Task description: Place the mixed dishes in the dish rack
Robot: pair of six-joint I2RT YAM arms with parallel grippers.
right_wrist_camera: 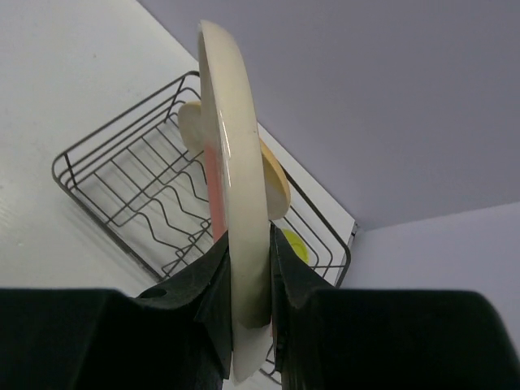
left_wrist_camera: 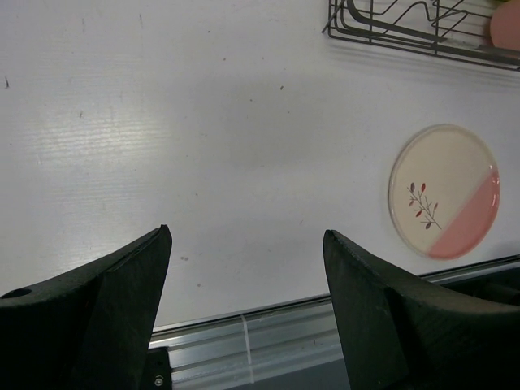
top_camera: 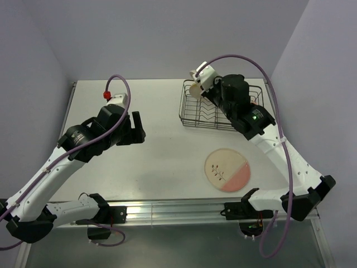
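Note:
The held plate will next be lowered on edge by my right gripper and released between the wires of the empty slot (top_camera: 204, 104) (right_wrist_camera: 193, 172) beside the standing plate below.
My right gripper (top_camera: 204, 85) is shut on a cream plate with a pink segment (right_wrist_camera: 236, 146) and holds it on edge above the black wire dish rack (top_camera: 192, 113). In the right wrist view a second cream plate with a yellow part (right_wrist_camera: 278, 180) stands on edge in the rack (right_wrist_camera: 106, 175) just behind the held one. A lime-green bowl (right_wrist_camera: 297, 244) lies at the rack's far end. A third cream and pink plate (top_camera: 227, 170) lies flat on the table. My left gripper (top_camera: 135, 129) is open and empty over the table's middle. A pink cup (left_wrist_camera: 505, 28) shows at the rack's edge (left_wrist_camera: 390, 28).
The flat plate (left_wrist_camera: 444, 191) lies near the table's front edge, right of my left gripper (left_wrist_camera: 248, 244). An aluminium rail (top_camera: 167, 209) runs along the front edge. Walls close in the table at the back and right. The rack stands at the back right.

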